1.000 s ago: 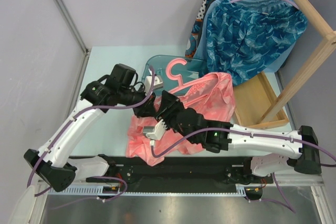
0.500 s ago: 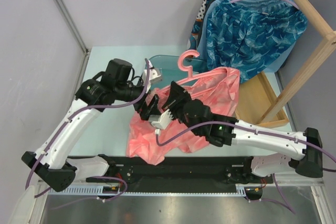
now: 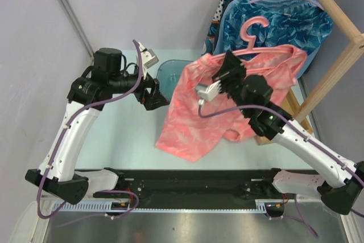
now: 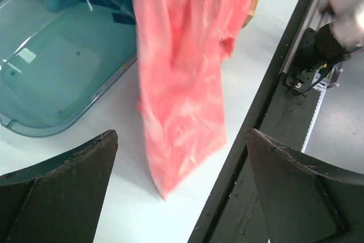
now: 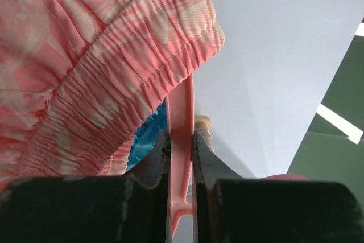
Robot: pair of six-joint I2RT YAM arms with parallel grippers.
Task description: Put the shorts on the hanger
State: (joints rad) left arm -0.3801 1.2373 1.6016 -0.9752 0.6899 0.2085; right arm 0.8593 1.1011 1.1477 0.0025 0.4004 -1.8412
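Note:
I will next bring the hanger's hook onto the rack's wooden rod and let go, as the rod is outward of my right gripper and to its right in the top view.
The coral-pink shorts (image 3: 193,112) hang by their gathered waistband from the bright-pink hanger (image 3: 253,29), lifted off the table; their lower corner trails near the tabletop. My right gripper (image 3: 219,75) is shut on the hanger's left arm. In the right wrist view the hanger (image 5: 180,135) sits pinched between the jaws, with the shorts' waistband (image 5: 102,83) just above. My left gripper (image 3: 152,78) stands open to the left of the shorts, holding nothing. The left wrist view shows the shorts (image 4: 182,72) hanging ahead of that open gripper (image 4: 182,192).
A teal plastic bin (image 3: 170,71) sits behind the left gripper, also seen as the bin (image 4: 57,72). Blue patterned garments (image 3: 273,27) hang on a wooden rack (image 3: 335,61) at the back right, over a wooden tray (image 3: 284,112). A black rail (image 3: 187,180) lines the near edge.
The right arm has lifted the hanger and shorts up and to the right, off the table. The left gripper has opened, let go of the shorts and drawn back to the left.

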